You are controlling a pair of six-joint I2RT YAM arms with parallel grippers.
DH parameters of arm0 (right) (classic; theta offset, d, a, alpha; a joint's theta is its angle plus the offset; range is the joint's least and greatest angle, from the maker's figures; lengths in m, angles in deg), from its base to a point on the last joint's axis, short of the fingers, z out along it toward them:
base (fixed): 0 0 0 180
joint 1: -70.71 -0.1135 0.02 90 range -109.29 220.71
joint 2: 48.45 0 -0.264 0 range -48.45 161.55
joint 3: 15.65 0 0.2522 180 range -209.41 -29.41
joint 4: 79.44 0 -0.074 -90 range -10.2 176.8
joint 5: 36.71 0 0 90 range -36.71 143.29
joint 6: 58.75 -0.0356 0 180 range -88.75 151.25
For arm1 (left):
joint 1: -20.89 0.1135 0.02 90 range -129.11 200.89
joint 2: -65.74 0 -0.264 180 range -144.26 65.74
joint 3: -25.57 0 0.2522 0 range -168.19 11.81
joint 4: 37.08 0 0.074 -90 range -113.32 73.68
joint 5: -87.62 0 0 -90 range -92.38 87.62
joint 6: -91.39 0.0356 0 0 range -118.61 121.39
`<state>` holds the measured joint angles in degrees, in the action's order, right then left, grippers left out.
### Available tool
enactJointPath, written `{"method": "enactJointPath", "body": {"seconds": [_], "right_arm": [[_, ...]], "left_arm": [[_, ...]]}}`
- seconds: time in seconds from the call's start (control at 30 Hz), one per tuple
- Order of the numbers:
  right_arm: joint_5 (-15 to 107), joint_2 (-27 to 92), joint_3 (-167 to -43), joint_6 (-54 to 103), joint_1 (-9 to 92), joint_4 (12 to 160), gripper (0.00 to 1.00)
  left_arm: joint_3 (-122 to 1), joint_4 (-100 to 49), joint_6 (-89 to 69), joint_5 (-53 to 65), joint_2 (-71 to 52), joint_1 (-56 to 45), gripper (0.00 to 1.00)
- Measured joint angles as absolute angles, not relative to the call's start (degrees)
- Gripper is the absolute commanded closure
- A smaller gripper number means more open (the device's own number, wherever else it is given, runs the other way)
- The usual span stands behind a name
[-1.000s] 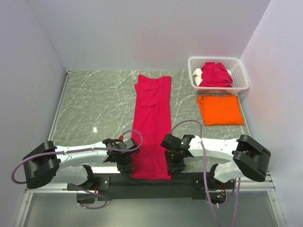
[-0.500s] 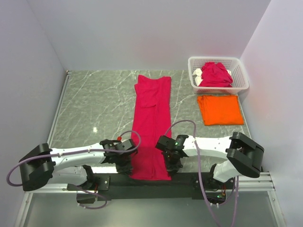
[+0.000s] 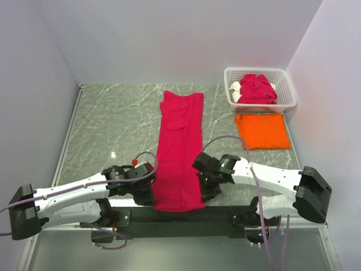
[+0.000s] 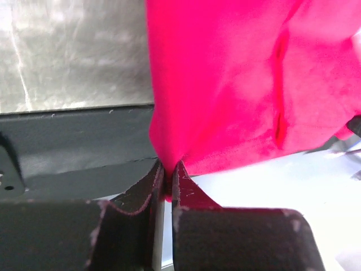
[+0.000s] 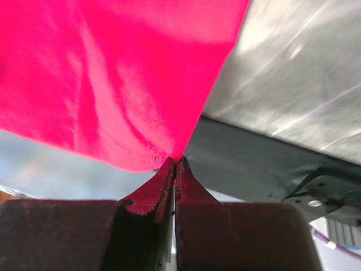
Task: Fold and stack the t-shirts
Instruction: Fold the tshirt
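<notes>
The pinched corner of the t-shirt goes outward in my left gripper next. It comes loose onto the t-shirt's middle [image 3: 164, 139], since that part lies outward of my gripper.
A long crimson-pink t-shirt [image 3: 180, 147], folded into a narrow strip, runs from the table's far middle to the near edge. My left gripper [image 3: 148, 195] is shut on its near left corner, with cloth pinched between the jaws in the left wrist view [image 4: 168, 172]. My right gripper [image 3: 206, 189] is shut on the near right corner, seen in the right wrist view [image 5: 175, 161]. The near end is lifted off the table. A folded orange t-shirt [image 3: 262, 130] lies at the right. More crimson-pink t-shirts [image 3: 256, 89] are bunched in the basket.
A white lattice basket [image 3: 285, 84] stands at the far right corner, just behind the orange shirt. The black base rail [image 3: 180, 215] runs along the near edge under the lifted cloth. Walls close the table at left, back and right.
Both grippers have risen over the near edge, carrying the shirt's near end with them. The left arm has stretched out to the left.
</notes>
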<state>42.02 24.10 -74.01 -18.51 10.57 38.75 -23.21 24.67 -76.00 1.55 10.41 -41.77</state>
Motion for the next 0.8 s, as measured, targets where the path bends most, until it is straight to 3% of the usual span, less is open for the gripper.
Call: {"method": "enactJointPath", "body": {"seconds": [0.2, 0.47, 0.8], "right_arm": [[44.10, 24.65, -80.66, -11.93, 22.57, 37.41, 1.00], [45.61, 36.25, -93.68, -1.61, 34.00, 37.65, 1.00], [48.36, 47.09, -104.00, 5.10, 41.04, 39.90, 1.00]], "left_arm": [[-27.41, 22.81, -74.40, -1.34, 8.01, -32.06, 0.99], [-37.07, 13.85, -64.33, -4.94, -3.58, -15.97, 0.99], [-50.14, 6.29, -52.78, -6.78, -21.08, -10.55, 0.99]]}}
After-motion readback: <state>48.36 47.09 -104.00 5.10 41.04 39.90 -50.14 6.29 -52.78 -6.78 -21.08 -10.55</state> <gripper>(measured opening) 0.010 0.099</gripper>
